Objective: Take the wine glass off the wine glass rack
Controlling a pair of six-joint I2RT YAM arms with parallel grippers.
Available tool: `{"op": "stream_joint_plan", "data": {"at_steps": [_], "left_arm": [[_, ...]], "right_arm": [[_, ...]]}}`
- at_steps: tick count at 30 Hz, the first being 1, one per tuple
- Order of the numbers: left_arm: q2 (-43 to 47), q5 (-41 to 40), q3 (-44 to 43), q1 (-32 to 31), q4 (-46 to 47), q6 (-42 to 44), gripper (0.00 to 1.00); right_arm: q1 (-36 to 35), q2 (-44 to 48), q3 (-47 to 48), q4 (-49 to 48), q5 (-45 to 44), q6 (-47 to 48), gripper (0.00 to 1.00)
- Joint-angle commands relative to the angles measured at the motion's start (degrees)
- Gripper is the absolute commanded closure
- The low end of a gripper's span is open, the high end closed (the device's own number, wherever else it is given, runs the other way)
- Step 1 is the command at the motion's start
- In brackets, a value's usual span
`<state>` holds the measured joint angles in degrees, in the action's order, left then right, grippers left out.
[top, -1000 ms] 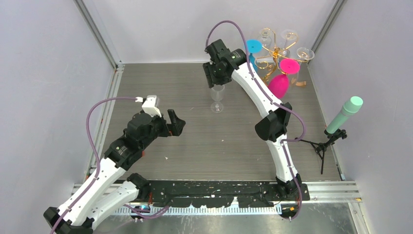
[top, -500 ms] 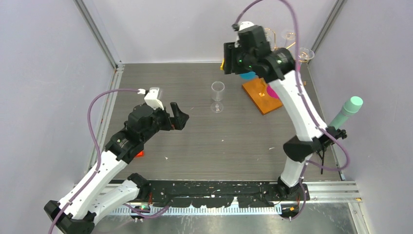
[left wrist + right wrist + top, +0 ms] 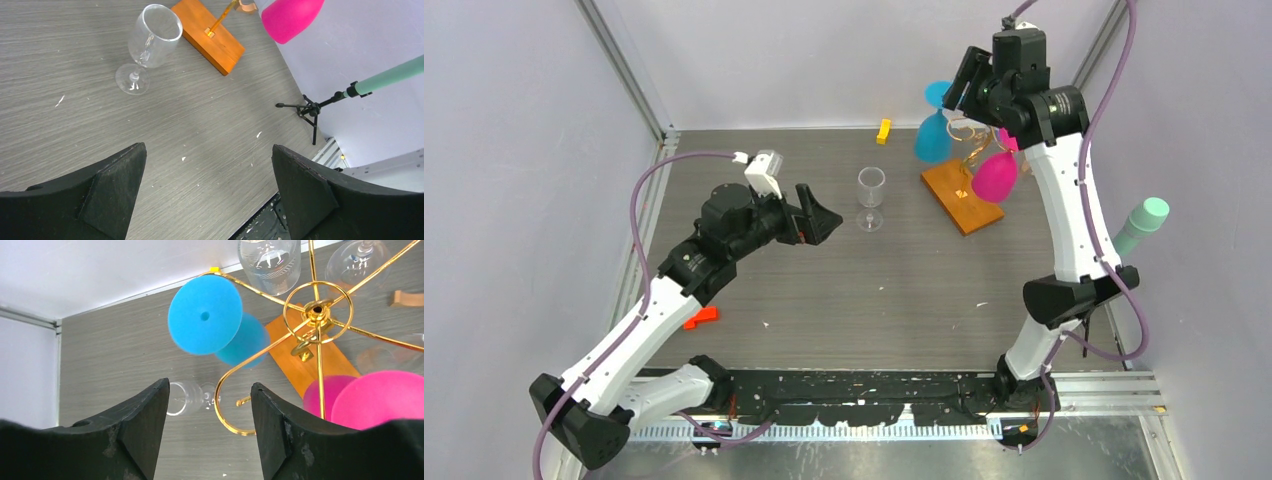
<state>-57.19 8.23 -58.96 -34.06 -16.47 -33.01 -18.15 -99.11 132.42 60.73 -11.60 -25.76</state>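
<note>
My right gripper will next move down toward the blue glass's round foot (image 3: 937,94) (image 3: 205,316) and close on its edge, because the foot is on top, exposed above the rack's arm.
The gold wire wine glass rack (image 3: 316,310) stands on its orange-brown wooden base (image 3: 962,197) at the back right. A blue glass (image 3: 933,135) and a pink glass (image 3: 994,175) hang upside down from it, with clear glasses (image 3: 270,260) on other arms. A clear wine glass (image 3: 870,196) stands upright on the table left of the base; it also shows in the left wrist view (image 3: 148,46). My right gripper (image 3: 210,405) is open and empty above the rack, over an empty curled arm. My left gripper (image 3: 207,165) is open and empty, high over the table left of the standing glass.
A teal cylinder on a small black tripod (image 3: 1128,245) stands at the right wall. A small yellow block (image 3: 883,130) lies at the back and a small red piece (image 3: 701,317) near the left arm. Metal frame posts rise at the back corners.
My right arm has let go of the clear glass on the table, risen and swung right to above the rack. My left gripper has moved right toward the standing glass.
</note>
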Motion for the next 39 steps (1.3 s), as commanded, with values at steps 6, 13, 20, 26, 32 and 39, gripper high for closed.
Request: {"op": "stream_joint_plan", "data": {"at_steps": [6, 13, 20, 26, 32, 39], "left_arm": [[2.8, 0.1, 1.5, 0.1, 2.9, -1.2, 0.0], [4.7, -1.8, 2.7, 0.1, 2.0, -1.0, 0.0], [5.8, -3.0, 3.7, 0.1, 1.6, -1.1, 0.0], [6.5, -3.6, 4.1, 0.1, 1.3, -1.2, 0.0], [6.9, -3.7, 4.3, 0.1, 1.1, -1.6, 0.0], [7.2, -4.1, 4.6, 0.1, 1.1, -1.9, 0.0]], "right_arm": [[9.3, -5.4, 1.8, -7.5, 17.0, -9.2, 0.34], [10.7, -8.0, 2.4, -9.3, 19.1, -12.0, 0.37], [11.1, -9.6, 1.8, -10.8, 21.1, -14.5, 0.48], [11.1, -9.4, -0.9, -12.2, 21.0, -16.5, 0.57], [11.2, -7.9, -4.8, -15.4, 20.4, -18.8, 0.61], [11.2, -7.4, -6.4, -16.2, 17.9, -19.3, 0.67]]}}
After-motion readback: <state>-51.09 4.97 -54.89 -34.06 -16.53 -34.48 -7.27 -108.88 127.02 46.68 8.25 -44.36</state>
